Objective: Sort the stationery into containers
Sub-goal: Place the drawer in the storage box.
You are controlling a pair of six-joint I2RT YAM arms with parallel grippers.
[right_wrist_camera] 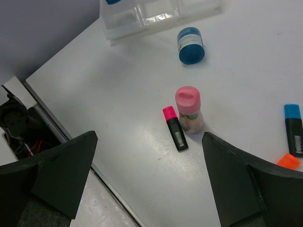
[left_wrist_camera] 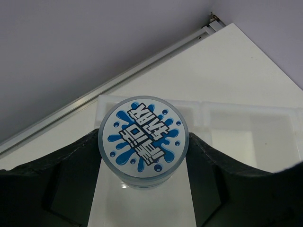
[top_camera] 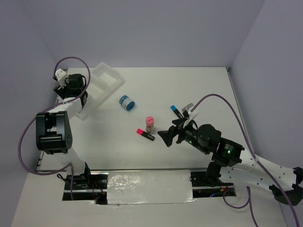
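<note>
Next I will move my left gripper down toward the tray's end section (left_wrist_camera: 147, 202) and release the round blue-and-white tub (left_wrist_camera: 142, 135) there, since it already hangs over that open space.
My left gripper (left_wrist_camera: 144, 146) is shut on a round blue-and-white tub (left_wrist_camera: 142, 135) and holds it over the end compartment of the white translucent tray (left_wrist_camera: 246, 116). The tray lies at the far left in the top view (top_camera: 105, 78), next to the left gripper (top_camera: 75, 86). The second blue tub (top_camera: 127, 102) lies mid-table. The pink-capped bottle (right_wrist_camera: 189, 106) stands beside the pink-capped marker (right_wrist_camera: 175, 127). The blue-capped marker (right_wrist_camera: 293, 127) and the orange cap (right_wrist_camera: 288, 161) lie to the right. My right gripper (right_wrist_camera: 150, 135) is open and empty, above the table near the pink marker.
Grey walls close the table at the back and on both sides. A metal rail and cables (right_wrist_camera: 19, 127) run along the near table edge. The right arm's purple cable (top_camera: 222, 101) arcs over the right side.
</note>
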